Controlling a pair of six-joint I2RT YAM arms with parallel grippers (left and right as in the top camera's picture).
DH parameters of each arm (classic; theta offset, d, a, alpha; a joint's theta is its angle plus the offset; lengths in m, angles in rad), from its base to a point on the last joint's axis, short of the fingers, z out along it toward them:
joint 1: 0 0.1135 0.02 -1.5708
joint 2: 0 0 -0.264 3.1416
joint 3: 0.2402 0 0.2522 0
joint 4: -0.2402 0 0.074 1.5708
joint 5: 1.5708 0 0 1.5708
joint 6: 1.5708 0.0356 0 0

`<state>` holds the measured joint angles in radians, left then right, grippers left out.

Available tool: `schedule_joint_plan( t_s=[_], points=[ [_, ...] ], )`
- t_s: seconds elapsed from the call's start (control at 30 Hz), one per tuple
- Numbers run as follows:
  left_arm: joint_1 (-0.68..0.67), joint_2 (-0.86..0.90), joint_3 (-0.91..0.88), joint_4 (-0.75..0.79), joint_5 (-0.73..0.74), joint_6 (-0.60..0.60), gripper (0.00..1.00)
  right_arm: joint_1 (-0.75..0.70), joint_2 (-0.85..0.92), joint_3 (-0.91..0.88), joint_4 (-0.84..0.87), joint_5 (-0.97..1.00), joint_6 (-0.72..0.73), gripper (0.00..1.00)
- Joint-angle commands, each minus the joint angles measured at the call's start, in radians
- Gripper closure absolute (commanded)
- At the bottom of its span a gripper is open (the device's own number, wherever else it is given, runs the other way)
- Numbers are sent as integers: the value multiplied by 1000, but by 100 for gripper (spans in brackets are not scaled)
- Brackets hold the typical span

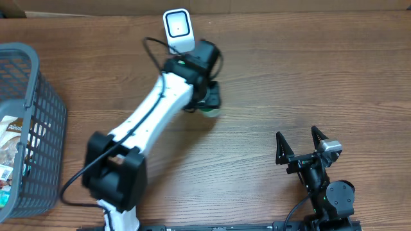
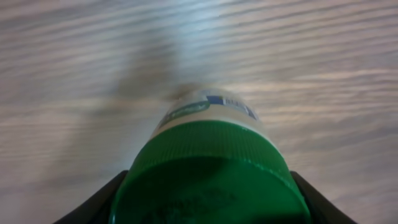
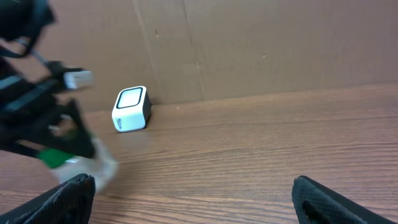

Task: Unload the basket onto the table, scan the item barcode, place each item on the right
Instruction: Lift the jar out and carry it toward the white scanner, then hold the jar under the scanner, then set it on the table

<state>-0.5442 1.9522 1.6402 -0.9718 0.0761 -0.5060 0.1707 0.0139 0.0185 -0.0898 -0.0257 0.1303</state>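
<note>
My left gripper goes down and to the right in the overhead view next, onto the open tabletop with room for the bottle, and releases the cap.
The item is a white bottle with a green cap (image 2: 211,168), its cap filling the lower part of the left wrist view. My left gripper (image 2: 208,208) is shut on the cap, a black finger (image 2: 93,205) on either side. From overhead, the left gripper (image 1: 207,96) holds the bottle (image 1: 209,111) just above the table, a little in front of the white barcode scanner (image 1: 178,29). The barcode itself is not visible. My right gripper (image 1: 298,142) rests near the front right, open and empty. The right wrist view shows the scanner (image 3: 132,109) and the blurred bottle (image 3: 62,158) at left.
A grey plastic basket (image 1: 38,83) with packaged goods (image 1: 9,141) stands at the left edge. A cardboard wall (image 3: 249,43) runs along the back of the wooden table, right behind the scanner.
</note>
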Motion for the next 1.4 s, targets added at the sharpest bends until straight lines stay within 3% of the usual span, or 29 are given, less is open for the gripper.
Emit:
schedule_joint_plan(
  t_s=[0.0, 0.37, 0.83, 1.1, 1.37],
  points=[
    [-52, 44, 5, 55, 19, -26, 48, -1, -11, -10, 6, 5, -1, 0],
    [-134, 153, 11, 146, -13, -21, 50, -1, -11, -10, 6, 5, -1, 0],
    [-164, 153, 108, -11, -62, 42, 48, -1, -11, -10, 6, 5, -1, 0],
    [-164, 153, 108, -22, -32, 42, 20, -1, -11, -10, 6, 5, -1, 0],
    [-145, 153, 179, -77, -35, 52, 16, -1, -11, -10, 6, 5, -1, 0]
  ],
)
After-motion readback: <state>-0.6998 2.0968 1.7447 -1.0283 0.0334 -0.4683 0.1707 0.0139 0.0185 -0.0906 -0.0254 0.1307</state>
